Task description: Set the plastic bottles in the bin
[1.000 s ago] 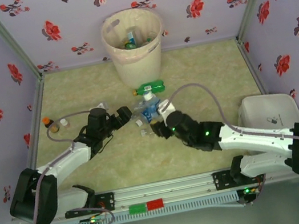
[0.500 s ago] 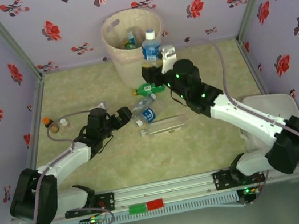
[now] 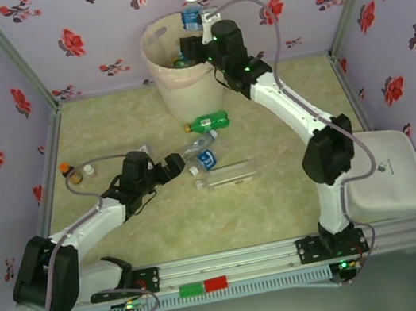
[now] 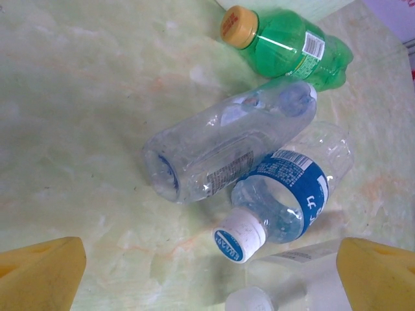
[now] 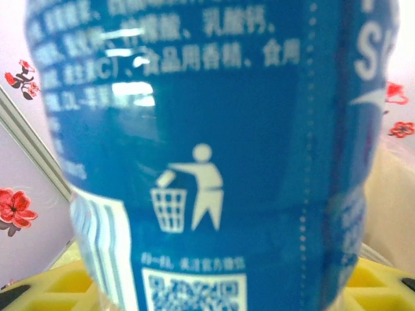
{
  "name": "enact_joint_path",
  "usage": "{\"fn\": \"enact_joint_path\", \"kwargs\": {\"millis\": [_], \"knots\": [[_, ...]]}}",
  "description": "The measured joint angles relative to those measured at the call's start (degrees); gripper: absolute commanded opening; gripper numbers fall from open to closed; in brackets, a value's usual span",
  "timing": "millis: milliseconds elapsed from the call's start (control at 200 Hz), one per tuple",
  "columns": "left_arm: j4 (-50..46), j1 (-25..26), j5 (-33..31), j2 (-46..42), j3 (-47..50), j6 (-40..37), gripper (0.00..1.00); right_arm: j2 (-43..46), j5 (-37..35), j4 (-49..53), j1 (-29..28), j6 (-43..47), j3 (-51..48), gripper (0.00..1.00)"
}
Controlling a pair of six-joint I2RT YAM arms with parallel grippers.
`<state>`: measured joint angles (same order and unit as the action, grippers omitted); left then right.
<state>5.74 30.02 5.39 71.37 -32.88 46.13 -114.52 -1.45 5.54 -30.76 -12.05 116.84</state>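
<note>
The opening of the bin is clear below my right gripper, so this gripper needs to move sideways toward the middle of the bin's opening (image 3: 169,46) and let go of the clear bottle (image 3: 191,14).
My right gripper (image 3: 196,30) is shut on a clear bottle with a blue label (image 3: 190,13), held upright over the far rim of the pink-beige bin (image 3: 153,52); that label (image 5: 214,162) sits close between the yellow fingers (image 5: 45,288). Bottles lie inside the bin. My left gripper (image 3: 178,161) stands open low over the table, its fingers (image 4: 39,275) wide apart. Just ahead of it lie a clear bottle (image 4: 227,146), a blue-labelled bottle (image 4: 285,194), a green bottle with a yellow cap (image 4: 285,48) and another clear one (image 3: 231,174).
A small amber bottle (image 3: 73,176) and a small white-capped one (image 3: 89,170) stand near the left wall. A white box (image 3: 384,173) sits at the right by the right arm's base. Floral walls close in the table on three sides.
My right arm has lifted the blue-labelled bottle out of the pile in the middle and carried it up and away to above the bin. The left arm has stayed put.
</note>
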Motion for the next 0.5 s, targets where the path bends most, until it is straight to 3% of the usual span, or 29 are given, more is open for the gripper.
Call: {"fn": "enact_joint_path", "kwargs": {"millis": [340,400,500], "knots": [[-2.16,0.0,1.31,-0.09,-2.78,-0.24,1.0,-14.93,-0.26,8.72,-0.13,0.11,20.0,0.52],[-2.84,0.0,1.33,-0.11,-3.8,-0.24,1.0,-16.96,-0.26,9.46,-0.13,0.11,22.36,0.59],[-4.17,0.0,1.36,-0.74,-4.76,-0.22,1.0,-18.64,-0.28,9.7,-0.13,0.39,23.41,0.81]]}}
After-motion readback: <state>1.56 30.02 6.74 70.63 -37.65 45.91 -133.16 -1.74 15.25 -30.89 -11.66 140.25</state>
